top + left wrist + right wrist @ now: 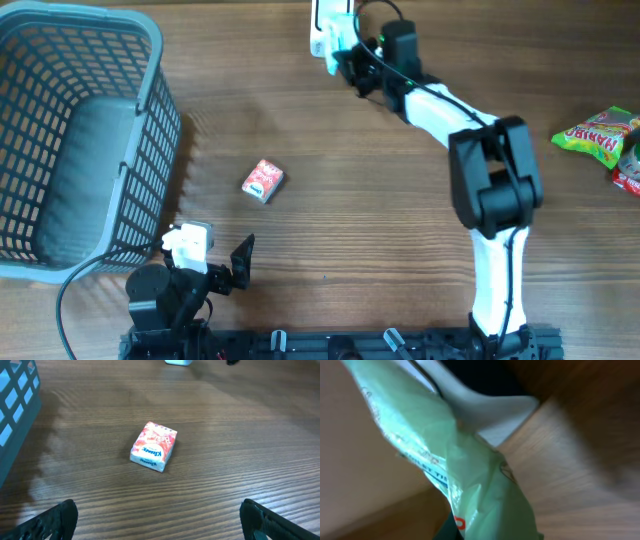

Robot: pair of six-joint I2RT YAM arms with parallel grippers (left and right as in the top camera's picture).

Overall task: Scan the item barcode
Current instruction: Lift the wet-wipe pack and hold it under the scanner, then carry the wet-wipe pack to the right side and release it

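My right gripper swings back and to the right in the overhead view next and releases the packet beside the Haribo bag, because other items already lie there.
My right gripper (348, 58) is at the far edge of the table, shut on a pale green plastic packet (470, 475) with blue and red print. In the right wrist view the packet crosses the frame in a diagonal band and hides most of the fingers. It is held right up against a white scanner (492, 412), also seen as a white scanner (325, 22) from overhead. My left gripper (160, 527) hovers well above the table near the front left, open wide with nothing between its fingers (55, 520).
A small red-and-white tissue pack (263, 181) lies ahead of the left gripper, the same tissue pack (154, 446) in its wrist view. A grey mesh basket (150, 110) stands at the left. A Haribo bag (600, 132) and a red packet (628, 180) lie at the right edge.
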